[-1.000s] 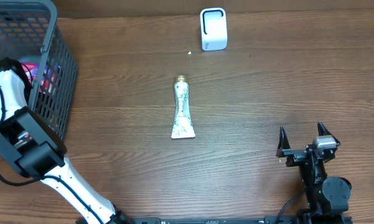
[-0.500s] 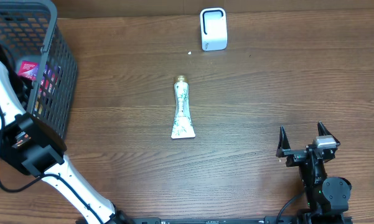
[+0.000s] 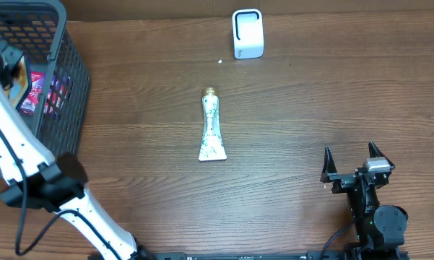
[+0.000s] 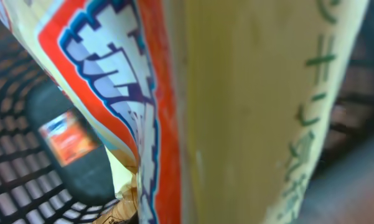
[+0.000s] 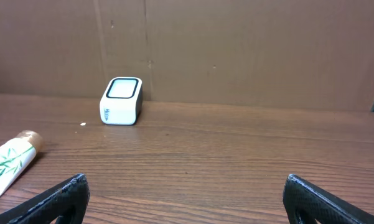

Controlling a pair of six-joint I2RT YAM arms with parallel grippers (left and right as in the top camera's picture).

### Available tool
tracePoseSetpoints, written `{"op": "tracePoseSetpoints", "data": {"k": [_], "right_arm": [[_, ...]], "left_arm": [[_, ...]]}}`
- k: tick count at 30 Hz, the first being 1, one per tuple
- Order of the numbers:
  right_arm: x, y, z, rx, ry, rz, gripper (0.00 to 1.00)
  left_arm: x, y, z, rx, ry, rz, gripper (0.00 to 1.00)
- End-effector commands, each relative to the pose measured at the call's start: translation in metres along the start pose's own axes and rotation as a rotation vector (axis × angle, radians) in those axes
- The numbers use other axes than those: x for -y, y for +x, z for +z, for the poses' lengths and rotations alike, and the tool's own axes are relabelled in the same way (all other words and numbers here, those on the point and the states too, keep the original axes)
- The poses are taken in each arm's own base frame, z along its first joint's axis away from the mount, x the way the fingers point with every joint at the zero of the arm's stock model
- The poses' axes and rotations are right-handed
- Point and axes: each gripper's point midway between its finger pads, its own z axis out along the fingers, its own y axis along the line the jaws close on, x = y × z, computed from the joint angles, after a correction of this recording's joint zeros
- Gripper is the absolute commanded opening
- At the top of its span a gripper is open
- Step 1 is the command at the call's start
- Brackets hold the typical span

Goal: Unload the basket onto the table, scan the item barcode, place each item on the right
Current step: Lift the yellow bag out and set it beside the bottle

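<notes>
The left gripper swings to the right in the overhead view next and comes down past the white tube. Then it releases the packet, as the wood there is bare.
My left gripper point(image 3: 9, 66) is over the dark mesh basket point(image 3: 71, 87) at the far left, shut on a yellow packet point(image 3: 19, 75). In the left wrist view that packet point(image 4: 236, 106) fills the frame, yellow with a red and blue print, and hides my fingers. The white scanner point(image 3: 247, 33) stands at the back of the table, also seen from the right wrist as a small white scanner point(image 5: 121, 101). My right gripper point(image 3: 352, 160) rests at the front right, open and holding nothing, its jaws point(image 5: 185, 186) wide apart.
A white tube with a leaf print point(image 3: 212, 127) lies in the middle of the wooden table, its gold cap toward the scanner; the tube point(image 5: 9, 163) shows at the right wrist view's left edge. Red packets point(image 3: 54, 90) lie in the basket. A brown wall backs the table.
My left arm has swung up and back over the basket, lifting the yellow packet out of its depth. The right arm, tube and scanner have not moved.
</notes>
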Motion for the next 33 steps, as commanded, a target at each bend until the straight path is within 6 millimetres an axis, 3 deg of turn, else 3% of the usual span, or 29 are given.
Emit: {"op": "tracePoseSetpoints", "data": {"k": [1,3,7,11,14,19,23,28,33], "right_arm": [[-0.001,0.001,0.0,0.006,-0.002,0.003,1.0],[-0.001,0.001,0.0,0.006,-0.002,0.003,1.0],[-0.001,0.001,0.0,0.006,-0.002,0.003,1.0],[-0.001,0.001,0.0,0.006,-0.002,0.003,1.0],[-0.001,0.001,0.0,0.006,-0.002,0.003,1.0],[-0.001,0.001,0.0,0.006,-0.002,0.003,1.0],[-0.001,0.001,0.0,0.006,-0.002,0.003,1.0],[-0.001,0.001,0.0,0.006,-0.002,0.003,1.0],[-0.001,0.001,0.0,0.006,-0.002,0.003,1.0]], "left_arm": [[0.048,0.009,-0.078,0.138,0.174,0.117,0.04],[0.074,0.025,-0.096,0.15,0.236,0.17,0.04],[0.137,0.085,-0.12,0.087,0.369,0.332,0.04],[0.185,0.16,-0.121,-0.027,0.42,0.507,0.04],[0.209,0.221,-0.111,-0.134,0.409,0.629,0.04],[0.236,0.329,-0.084,-0.348,0.378,0.826,0.04],[0.245,0.402,-0.055,-0.468,0.307,0.916,0.04],[0.249,0.471,-0.018,-0.557,0.231,1.005,0.04],[0.241,0.511,0.006,-0.604,0.162,1.054,0.04]]}}
